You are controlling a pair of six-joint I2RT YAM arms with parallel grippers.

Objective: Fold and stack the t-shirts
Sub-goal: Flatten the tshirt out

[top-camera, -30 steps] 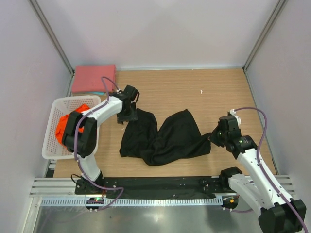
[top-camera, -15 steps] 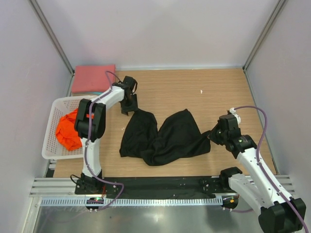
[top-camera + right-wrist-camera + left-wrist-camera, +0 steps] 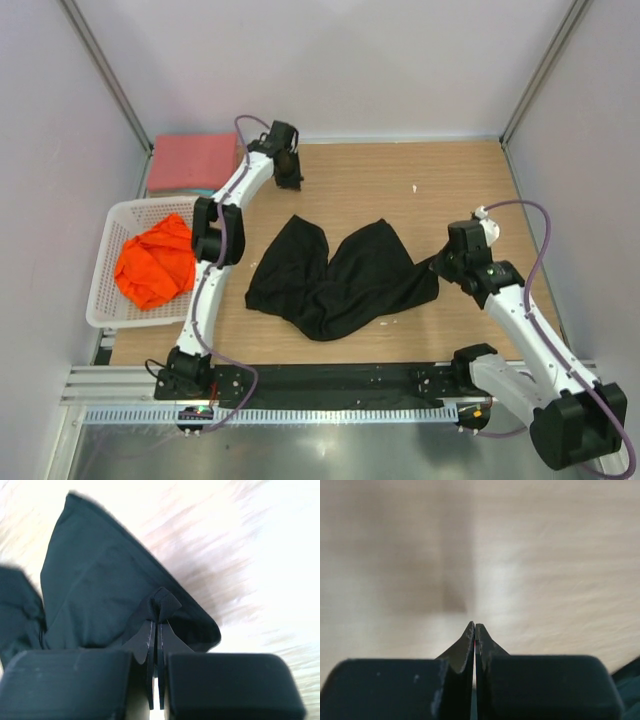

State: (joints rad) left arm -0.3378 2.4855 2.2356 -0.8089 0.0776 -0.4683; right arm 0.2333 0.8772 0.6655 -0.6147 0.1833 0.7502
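The black t-shirt's loose corner (image 3: 432,290) (image 3: 210,636) lies spread out just behind my right gripper, so the gripper will next ease the pinched fold back over it and let go of the fold.
A black t-shirt (image 3: 330,275) lies crumpled in the middle of the wooden table. My right gripper (image 3: 443,266) is shut on a pinched fold at its right edge; in the right wrist view the gripper (image 3: 159,622) holds the black cloth (image 3: 95,595) between its tips. My left gripper (image 3: 290,178) is stretched toward the back of the table, clear of the shirt. In the left wrist view this gripper (image 3: 475,626) is shut, with nothing in it, above bare wood. An orange t-shirt (image 3: 155,265) sits bunched in the basket. A pinkish-red t-shirt (image 3: 192,160) lies folded at the back left.
The white mesh basket (image 3: 100,300) stands at the left edge of the table. Light walls close in the back and both sides. A small white speck (image 3: 415,187) lies on the wood at the back right. A black rail (image 3: 330,378) runs along the near edge.
My left arm has swung from the black shirt's upper left corner to the back of the table, and its jaws have closed empty. The right gripper keeps its hold, shifted slightly.
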